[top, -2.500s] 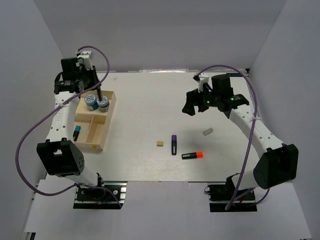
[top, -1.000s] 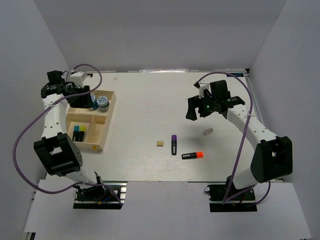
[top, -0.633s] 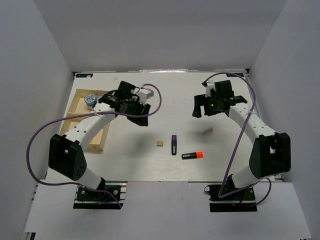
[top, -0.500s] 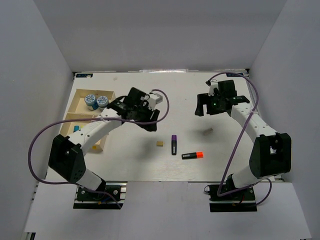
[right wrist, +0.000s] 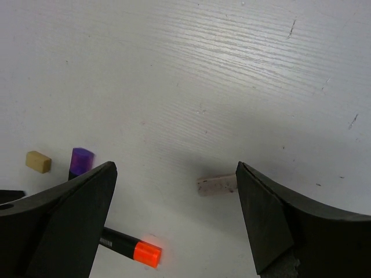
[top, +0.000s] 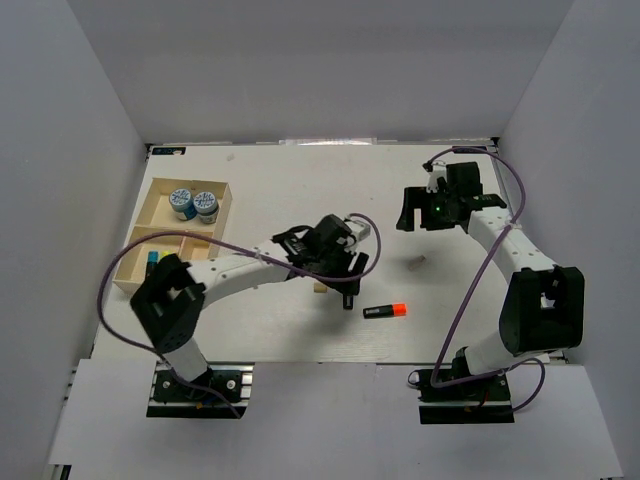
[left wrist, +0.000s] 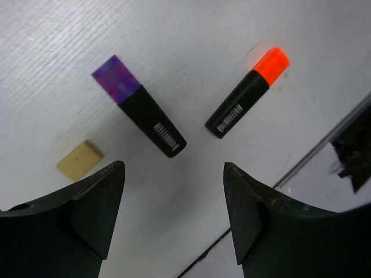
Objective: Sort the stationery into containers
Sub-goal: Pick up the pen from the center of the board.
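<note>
I will next move my left gripper down to the black body of the purple-capped highlighter (top: 348,299) (left wrist: 139,107) and close there, because the highlighter's black end already points between my open fingers.
My left gripper (top: 341,281) (left wrist: 173,174) hangs open and empty over the middle of the table. Just ahead of its fingertips lie the purple-capped highlighter (left wrist: 139,107), the orange-capped highlighter (left wrist: 248,92) (top: 384,311) and a tan eraser (left wrist: 80,160). In the top view the gripper covers the purple highlighter. My right gripper (top: 408,216) (right wrist: 175,174) stands wide open above a grey eraser (right wrist: 217,184) (top: 416,263), not touching it. The wooden tray (top: 219,222) at the left holds two blue-and-white rolls (top: 193,203) in its far compartment and a blue-capped highlighter (top: 152,263) in a near one.
The table's near edge (left wrist: 324,139) runs close to the orange highlighter. Grey walls close in the table on three sides. The left arm stretches from its base across the table's left half, and its cable loops above the tray.
The left arm has swung from the tray across to the table's middle, over the purple highlighter, and its jaws have widened. The right gripper has shifted slightly to the right.
</note>
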`<state>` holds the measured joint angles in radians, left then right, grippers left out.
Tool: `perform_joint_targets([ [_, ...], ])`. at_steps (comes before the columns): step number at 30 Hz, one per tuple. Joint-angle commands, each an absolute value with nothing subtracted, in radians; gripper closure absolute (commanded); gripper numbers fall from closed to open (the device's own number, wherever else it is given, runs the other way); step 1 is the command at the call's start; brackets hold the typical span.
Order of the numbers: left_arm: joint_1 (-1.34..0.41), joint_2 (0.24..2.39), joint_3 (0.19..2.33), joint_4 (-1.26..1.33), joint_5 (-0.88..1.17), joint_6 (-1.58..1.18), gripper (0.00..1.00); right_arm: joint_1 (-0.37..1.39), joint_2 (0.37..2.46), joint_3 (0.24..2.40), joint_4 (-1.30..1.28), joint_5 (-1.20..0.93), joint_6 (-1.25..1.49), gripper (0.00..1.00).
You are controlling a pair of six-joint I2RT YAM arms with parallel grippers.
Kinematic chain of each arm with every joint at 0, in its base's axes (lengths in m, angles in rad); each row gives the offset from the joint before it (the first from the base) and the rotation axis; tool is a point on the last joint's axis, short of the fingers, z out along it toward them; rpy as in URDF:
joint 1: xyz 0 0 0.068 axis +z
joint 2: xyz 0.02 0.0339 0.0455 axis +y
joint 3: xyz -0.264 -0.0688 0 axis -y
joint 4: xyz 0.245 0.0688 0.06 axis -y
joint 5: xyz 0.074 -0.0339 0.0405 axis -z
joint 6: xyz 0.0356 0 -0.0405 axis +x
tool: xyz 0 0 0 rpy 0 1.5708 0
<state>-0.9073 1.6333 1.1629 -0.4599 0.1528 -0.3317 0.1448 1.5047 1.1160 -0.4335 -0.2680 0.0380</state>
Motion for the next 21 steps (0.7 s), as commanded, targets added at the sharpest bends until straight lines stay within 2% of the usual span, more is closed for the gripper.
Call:
perform_joint_targets([
  [1,-0.962,1.750,1.222,-0.469,0.020,-0.344,0.23,0.133,1.497,1.131,-0.400,-0.305,0.058,0.11],
  [5,-0.988,1.859,1.328,-0.498,-0.018,-0.350,0.27,0.118,1.476,1.129,-0.403,-0.302,0.057,0.11],
  [9,-0.988,1.908,1.324,-0.500,-0.083,-0.362,0.36,0.109,1.427,1.101,-0.385,-0.308,0.055,0.11],
  [21,-0.988,1.983,1.342,-0.491,-0.109,-0.336,0.38,0.072,1.407,1.097,-0.382,-0.367,0.067,0.11],
])
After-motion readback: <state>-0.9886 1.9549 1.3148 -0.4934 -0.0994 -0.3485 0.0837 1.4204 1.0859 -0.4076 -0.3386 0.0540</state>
